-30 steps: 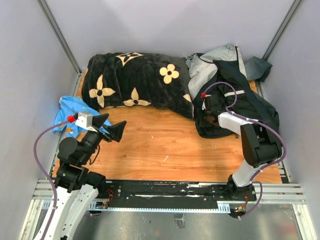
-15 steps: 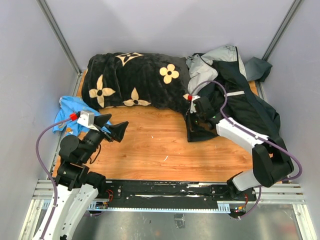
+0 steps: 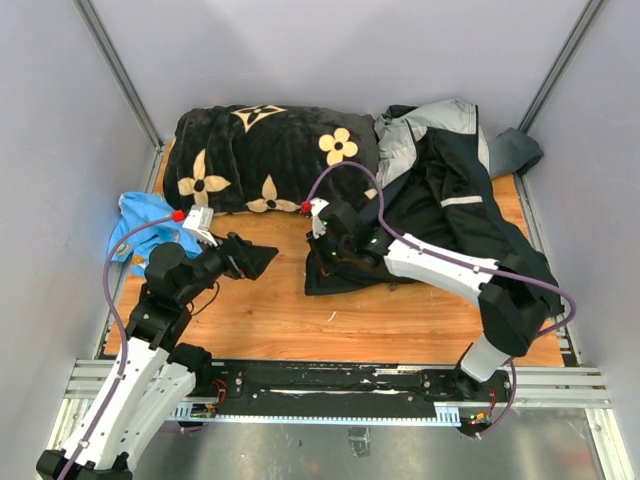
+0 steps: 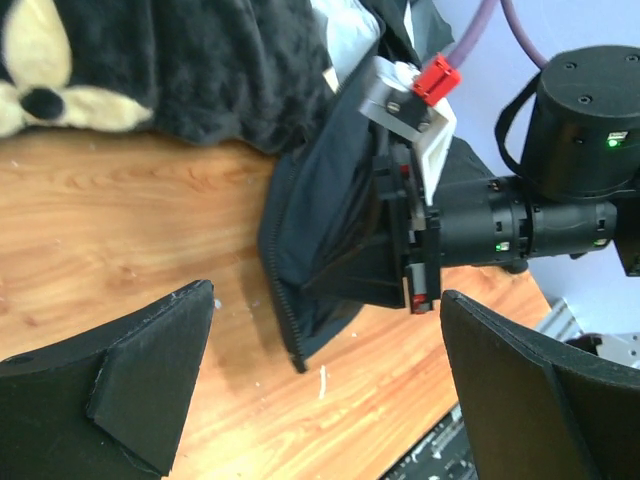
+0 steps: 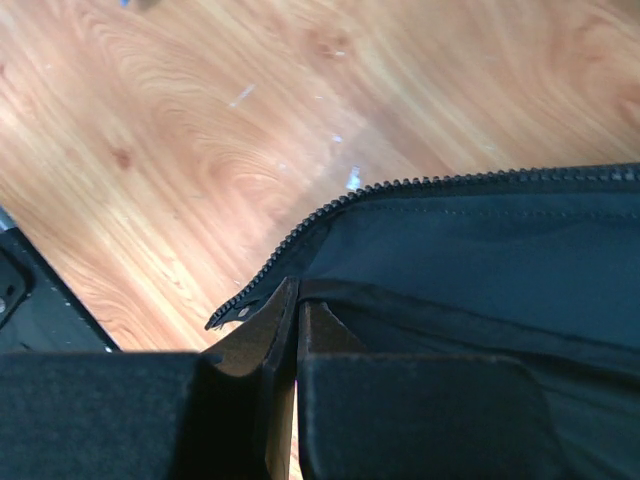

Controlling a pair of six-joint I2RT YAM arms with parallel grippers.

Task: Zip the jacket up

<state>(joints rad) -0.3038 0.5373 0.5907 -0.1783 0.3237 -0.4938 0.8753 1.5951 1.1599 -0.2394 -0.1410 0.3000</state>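
Note:
I need to lower my open left gripper toward the jacket [image 3: 455, 190] and onto that corner of its hem next, because the zipper's bottom end sticks out free past my right gripper's fingers.
The dark navy and grey jacket [image 3: 455, 190] lies at the back right of the wooden table, its lower front edge stretched toward the middle. My right gripper [image 3: 330, 262] is shut on that hem beside the zipper teeth [image 5: 330, 208], whose bottom end [image 5: 228, 316] sticks out just past the fingers. In the left wrist view the zipper edge [image 4: 283, 310] hangs down to the table. My left gripper [image 3: 262, 262] is open and empty, a short way left of the jacket's edge, facing it.
A black plush blanket with cream flowers [image 3: 270, 160] lies at the back, touching the jacket. A small blue patterned cloth [image 3: 135, 228] sits at the left edge. Bare wood [image 3: 330, 320] lies in front. Grey walls enclose the table.
My right gripper has dragged the jacket's hem leftward from the right side to the table's middle. My left arm has swung right and forward toward it.

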